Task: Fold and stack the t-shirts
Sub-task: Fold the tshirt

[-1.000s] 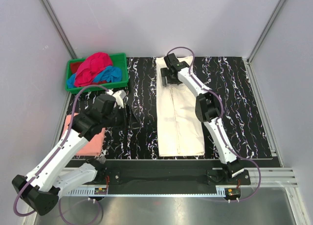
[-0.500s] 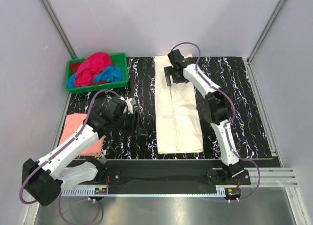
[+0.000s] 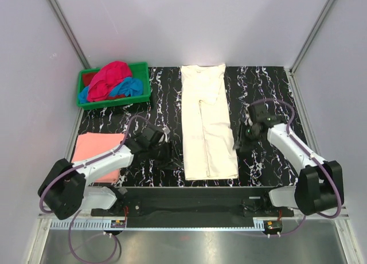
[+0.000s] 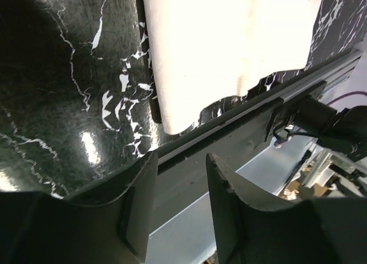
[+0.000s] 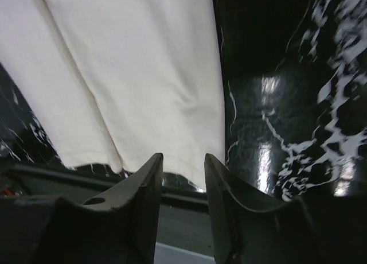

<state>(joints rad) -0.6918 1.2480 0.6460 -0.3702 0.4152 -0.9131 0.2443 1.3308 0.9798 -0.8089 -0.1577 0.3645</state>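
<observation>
I will next move my left gripper down and back onto the hem corner nearest the salmon-pink t-shirt, as its open fingers hover short of the cloth.
A cream t-shirt (image 3: 207, 123) lies flat as a long narrow strip down the middle of the mat, its hem toward me. My left gripper (image 3: 171, 160) hovers just left of its near left corner; in the left wrist view it (image 4: 180, 166) is open and empty, the cream t-shirt (image 4: 223, 40) ahead. My right gripper (image 3: 238, 144) sits beside the shirt's near right edge; in the right wrist view it (image 5: 183, 163) is open and empty, just short of the cream hem (image 5: 132, 74). A folded salmon-pink t-shirt (image 3: 97, 156) lies at the left.
A green crate (image 3: 143, 90) at the back left holds a magenta-red t-shirt (image 3: 109, 77) and a blue one (image 3: 129, 87). The black marbled mat (image 3: 269, 92) ends at a dark rail (image 3: 189, 198) along the near edge. Grey walls close in on both sides.
My right arm drew back from the shirt's far collar end to its near right edge. My left arm swung right toward the near left corner. Both grippers' jaws narrowed.
</observation>
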